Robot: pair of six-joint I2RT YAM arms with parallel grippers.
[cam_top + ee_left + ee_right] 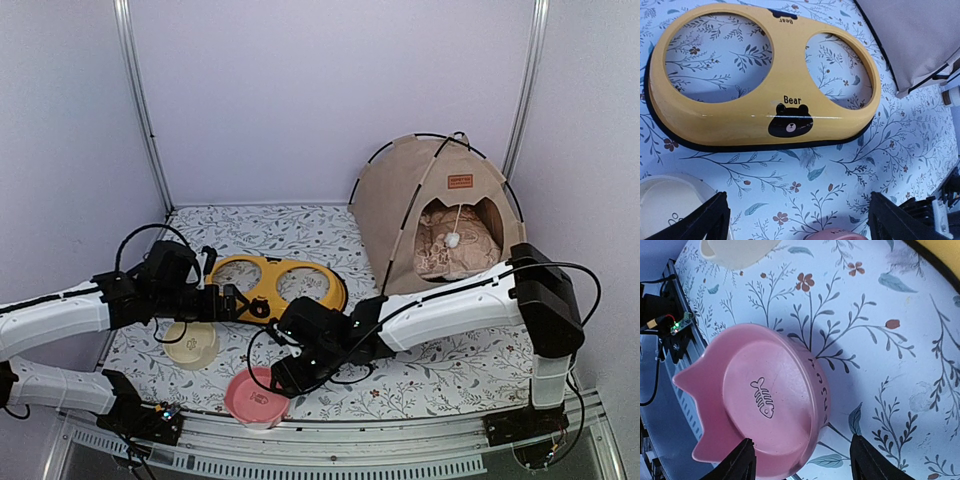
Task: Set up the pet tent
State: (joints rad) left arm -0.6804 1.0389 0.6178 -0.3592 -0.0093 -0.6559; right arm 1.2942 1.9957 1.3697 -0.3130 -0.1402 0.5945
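The pink bowl's rim (812,441) runs between the open fingers of my right gripper. I will lower it over that rim, with one finger inside the bowl, and close.
The pet tent (420,200) stands upright at the back right of the floral mat, beige with black poles arching over it, a brown label above the doorway and a white pom-pom (452,240) hanging in the opening. One corner of its fabric (915,40) shows in the left wrist view. My left gripper (240,303) (800,222) hovers open over the mat beside the yellow bowl holder, holding nothing. My right gripper (285,378) (802,462) is open low at the front, far from the tent. One finger is over a pink bowl and the other over the mat.
A yellow two-hole bowl holder (277,283) (765,100) lies mid-mat. A cream bowl (191,343) (670,205) sits front left, and the pink fish-print bowl (256,397) (760,405) is at the front edge. A patterned pillow (455,250) fills the tent's inside.
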